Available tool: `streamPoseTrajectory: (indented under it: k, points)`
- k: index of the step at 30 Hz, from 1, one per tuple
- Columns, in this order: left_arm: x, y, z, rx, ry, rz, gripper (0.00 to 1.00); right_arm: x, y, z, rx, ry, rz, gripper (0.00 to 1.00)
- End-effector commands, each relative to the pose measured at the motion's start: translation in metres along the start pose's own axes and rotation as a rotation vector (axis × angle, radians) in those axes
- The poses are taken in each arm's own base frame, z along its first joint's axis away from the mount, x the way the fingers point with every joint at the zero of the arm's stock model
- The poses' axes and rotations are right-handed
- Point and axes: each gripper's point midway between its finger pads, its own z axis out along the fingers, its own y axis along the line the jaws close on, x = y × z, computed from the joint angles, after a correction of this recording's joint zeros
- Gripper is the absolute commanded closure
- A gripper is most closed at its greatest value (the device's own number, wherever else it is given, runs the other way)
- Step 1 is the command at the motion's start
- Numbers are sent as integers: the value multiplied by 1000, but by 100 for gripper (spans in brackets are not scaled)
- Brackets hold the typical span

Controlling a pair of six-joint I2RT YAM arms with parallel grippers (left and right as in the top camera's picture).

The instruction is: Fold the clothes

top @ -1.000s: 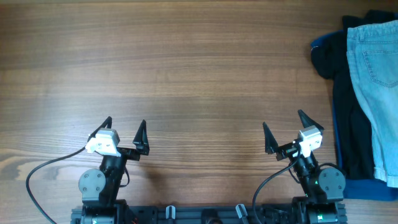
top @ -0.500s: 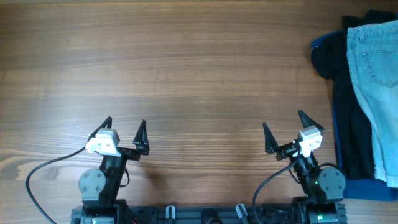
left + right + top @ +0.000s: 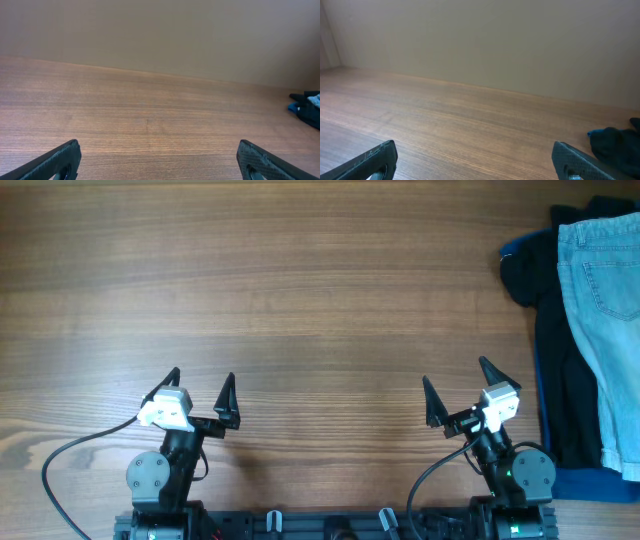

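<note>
I need to move my right gripper up and outward over the pile next, then down onto the shorts' waistband corner beside the black garment.
The clothes, a pair of light blue denim shorts, lie at the table's far right edge on top of dark garments, partly cut off by the frame. My left gripper rests near the front left of the table, open and empty, far from the shorts. My right gripper sits at the front right, open and empty, a short way left of the pile. In the left wrist view the left gripper has bare wood between its fingers. The right gripper likewise frames only bare table.
Black and dark navy garments with blue trim lie under and beside the shorts; their edge shows in the wrist views. The wooden table stretches left of the pile. The arm bases stand along the front edge.
</note>
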Motion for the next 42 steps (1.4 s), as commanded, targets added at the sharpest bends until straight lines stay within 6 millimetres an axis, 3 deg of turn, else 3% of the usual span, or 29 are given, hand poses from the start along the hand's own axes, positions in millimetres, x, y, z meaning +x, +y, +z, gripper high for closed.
streamPoseTrajectory:
  k: [1, 5, 9, 10, 11, 12, 15, 17, 22, 27, 30, 33, 36, 38, 42]
  points:
    - [2, 0, 0, -1, 3, -6, 0, -7, -11, -1, 64, -30, 69, 0]
    - [2, 0, 0, -1, 3, -6, 0, -12, -14, -2, 74, -45, 189, 0]
    - [2, 0, 0, -1, 3, -6, 0, -44, -1, -7, -3, -103, 220, 0]
    - [2, 0, 0, -1, 3, -6, 0, -56, 0, -9, -7, -124, 237, 0]
    - [2, 0, 0, -1, 3, -6, 0, -92, -7, -17, 25, -194, 262, 0]
    - [2, 0, 0, -1, 3, -6, 0, -112, -9, -20, 39, -219, 258, 0]
    - [2, 0, 0, -1, 3, -6, 0, -139, -11, -16, 39, -213, 259, 0]
    - [2, 0, 0, -1, 3, -6, 0, -162, -16, 0, 47, -152, 276, 0]
    - [2, 0, 0, -1, 3, -6, 0, -188, -34, 43, 97, 24, 238, 0]
    - [2, 0, 0, -1, 3, -6, 0, -205, -69, 104, 202, 297, 222, 0]
    - [2, 0, 0, -1, 3, -6, 0, -217, -101, 141, 286, 405, 142, 0]
    - [2, 0, 0, -1, 3, -6, 0, -213, -141, 158, 411, 490, 138, 0]
    - [2, 0, 0, -1, 3, -6, 0, -193, -183, 166, 514, 567, 77, 0]
    - [2, 0, 0, -1, 3, -6, 0, -158, -218, 166, 573, 653, 90, 0]
    - [2, 0, 0, -1, 3, -6, 0, -113, -266, 173, 615, 740, 49, 0]
